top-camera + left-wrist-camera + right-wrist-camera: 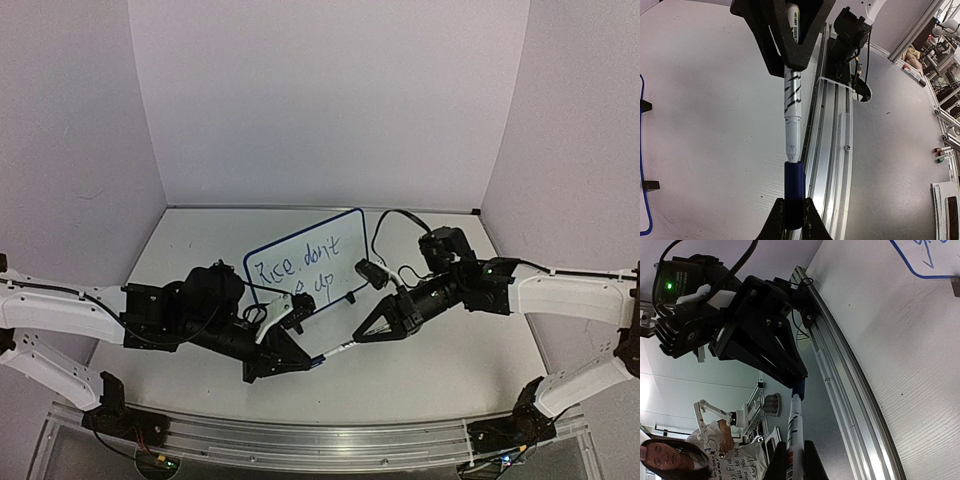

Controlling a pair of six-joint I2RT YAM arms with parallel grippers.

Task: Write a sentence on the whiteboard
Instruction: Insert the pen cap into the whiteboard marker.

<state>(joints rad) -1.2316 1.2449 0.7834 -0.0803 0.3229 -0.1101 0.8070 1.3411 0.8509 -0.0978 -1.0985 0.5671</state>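
Observation:
The clear tabletop beside the whiteboard is below and outward of my right gripper, so once the marker is pushed fully into its cap I will swing that gripper outward, lower the marker [340,349] there and let go.
The whiteboard [300,262] lies on the table between the arms; its blue frame also shows in the left wrist view [642,150] and the right wrist view [907,267]. The sentence [296,275] is in dark handwriting in two lines, partly hidden by the left arm. My right gripper [358,338] [794,447] is shut on a white marker [340,349] [795,425] [792,115]. My left gripper [306,361] [794,205] is shut on the marker's blue cap [794,185] [798,386]. The marker's nose sits in the cap's mouth, above the table's front.
An aluminium rail [300,440] [832,150] runs along the near table edge, just under the marker. Two black clip feet [645,105] of the board stick out. White walls enclose the table [440,380]. A person [670,457] stands beyond the rail.

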